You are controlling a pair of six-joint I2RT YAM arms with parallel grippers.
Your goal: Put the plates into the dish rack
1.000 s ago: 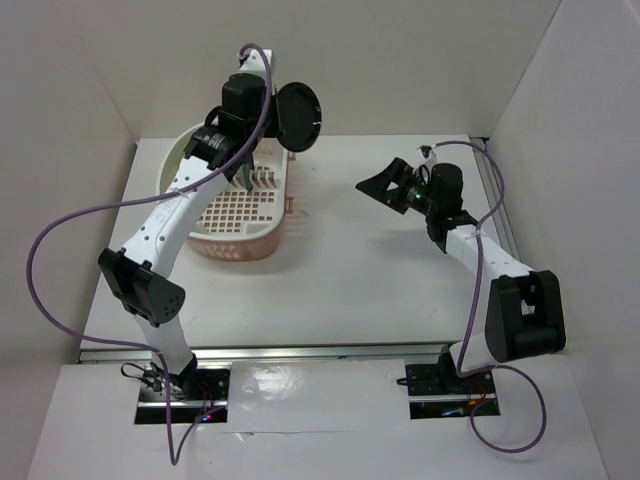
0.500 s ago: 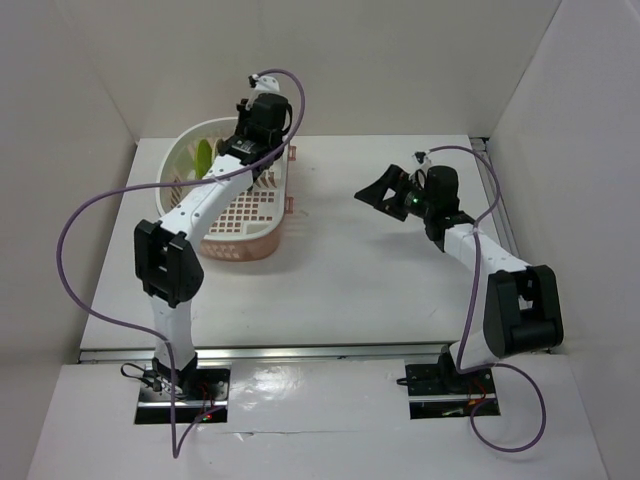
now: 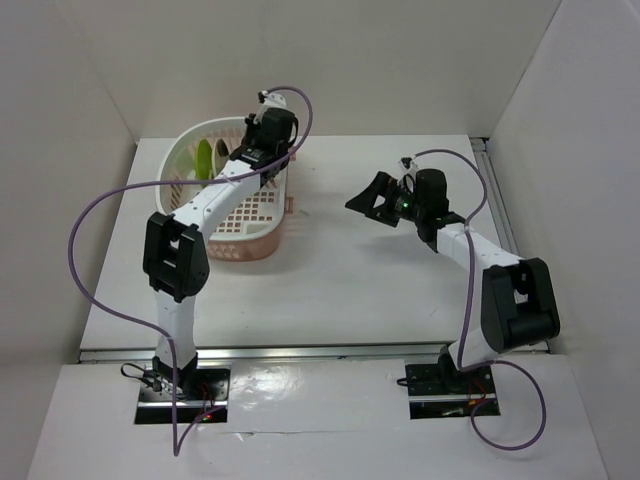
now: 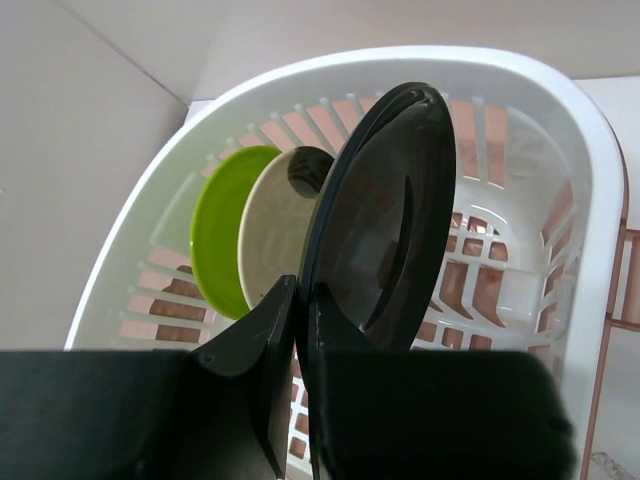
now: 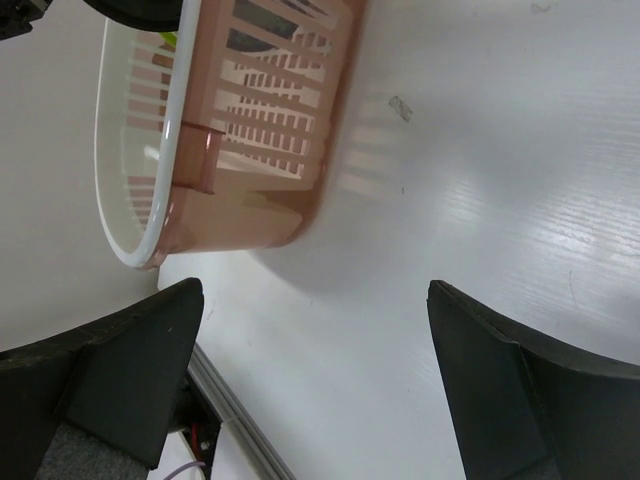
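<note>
The robot's left gripper will move down toward the rack's open slotted bottom and let go of the glossy black plate's edge, because that free spot is below the gripper.
The pale pink dish rack (image 3: 246,246) stands at the back left of the table. My left gripper (image 3: 250,155) reaches into it and is shut on the edge of the glossy black plate (image 4: 385,215), which it holds upright inside the rack (image 4: 592,135). The cream plate (image 4: 278,230) and the lime green plate (image 4: 213,240) stand on edge just left of it. The green plate also shows from above (image 3: 204,158). The blue-patterned plate is out of view. My right gripper (image 3: 372,198) is open and empty above the table, right of the rack (image 5: 250,215).
White walls enclose the table on the left, back and right. A metal rail (image 3: 300,350) runs along the near table edge. The left arm's purple cable (image 3: 85,230) loops out over the table's left side.
My left gripper has brought the black plate from above the rack's right rim down into the rack, beside the cream plate. My right gripper has drifted slightly left.
</note>
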